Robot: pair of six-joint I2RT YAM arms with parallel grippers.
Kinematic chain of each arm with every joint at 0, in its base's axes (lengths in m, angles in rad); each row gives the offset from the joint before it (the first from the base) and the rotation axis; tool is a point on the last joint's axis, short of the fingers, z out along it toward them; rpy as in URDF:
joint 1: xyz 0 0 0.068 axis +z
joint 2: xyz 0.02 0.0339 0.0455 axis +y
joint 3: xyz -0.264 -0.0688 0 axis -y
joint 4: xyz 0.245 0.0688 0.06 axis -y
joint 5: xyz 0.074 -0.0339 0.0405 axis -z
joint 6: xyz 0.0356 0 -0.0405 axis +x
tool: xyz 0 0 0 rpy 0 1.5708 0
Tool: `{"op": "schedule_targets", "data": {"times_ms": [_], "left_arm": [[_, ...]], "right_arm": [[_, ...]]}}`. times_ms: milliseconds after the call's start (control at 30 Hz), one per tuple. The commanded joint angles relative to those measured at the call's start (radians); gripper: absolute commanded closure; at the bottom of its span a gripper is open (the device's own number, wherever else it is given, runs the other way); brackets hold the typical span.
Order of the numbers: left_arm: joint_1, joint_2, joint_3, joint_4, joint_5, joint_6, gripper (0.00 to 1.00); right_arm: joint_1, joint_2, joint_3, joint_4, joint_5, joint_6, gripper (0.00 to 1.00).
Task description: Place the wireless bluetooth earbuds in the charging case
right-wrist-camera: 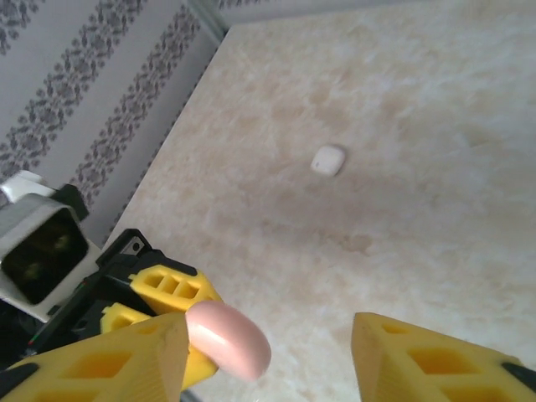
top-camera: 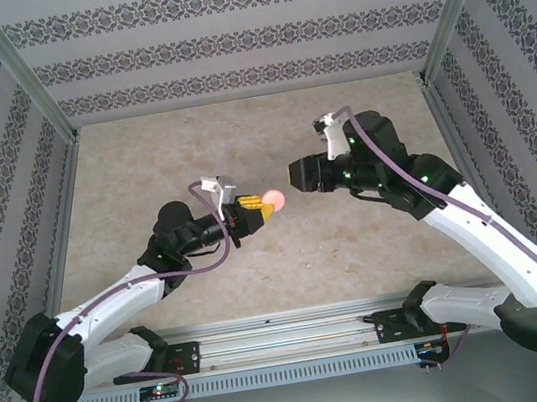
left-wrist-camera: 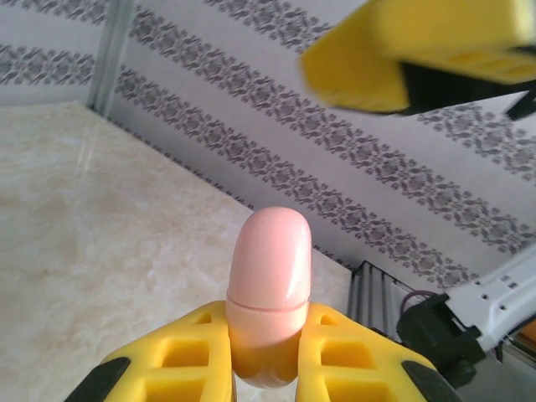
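My left gripper moves down next, tilting its fingers downward, to the bare tabletop below and releases the pink charging case there, since I hold it up in midair.
The pink, pill-shaped charging case point(left-wrist-camera: 270, 280) stands up between the yellow fingers of my left gripper point(left-wrist-camera: 268, 360), which is shut on its lower half. A seam runs round the case and its lid looks closed. From above, the case point(top-camera: 274, 199) sticks out of the left gripper point(top-camera: 250, 212) above mid-table, facing my right gripper point(top-camera: 295, 177). The right gripper point(right-wrist-camera: 270, 339) is open with its jaws wide apart. The case point(right-wrist-camera: 230, 339) sits just beside its left finger point(right-wrist-camera: 142, 356). One small white, rounded-square object point(right-wrist-camera: 328, 160) lies on the table beyond.
The marble-look table point(top-camera: 144, 179) is walled by patterned panels with metal posts point(top-camera: 22, 76). The right gripper's yellow finger point(left-wrist-camera: 419, 50) hangs at the upper right of the left wrist view. The arm bases sit on a rail point(top-camera: 289, 334) at the near edge.
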Motion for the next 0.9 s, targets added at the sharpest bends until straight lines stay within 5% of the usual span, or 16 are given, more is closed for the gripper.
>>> {"op": "schedule_targets", "data": {"times_ms": [0, 300, 667, 867], "left_arm": [[0.04, 0.047, 0.027, -0.025, -0.048, -0.051, 1.0], [0.14, 0.29, 0.119, -0.222, -0.165, -0.041, 1.0], [0.175, 0.615, 0.283, -0.287, -0.18, -0.024, 1.0], [0.181, 0.7, 0.323, -0.277, -0.249, -0.004, 0.88]], "right_arm": [[-0.034, -0.058, -0.058, 0.015, 0.11, -0.052, 0.41], [-0.233, -0.208, -0.379, 0.081, 0.297, -0.068, 0.24], [-0.507, -0.241, -0.682, 0.283, 0.331, -0.113, 0.12], [-0.589, -0.235, -0.793, 0.475, 0.339, -0.206, 0.02]]}}
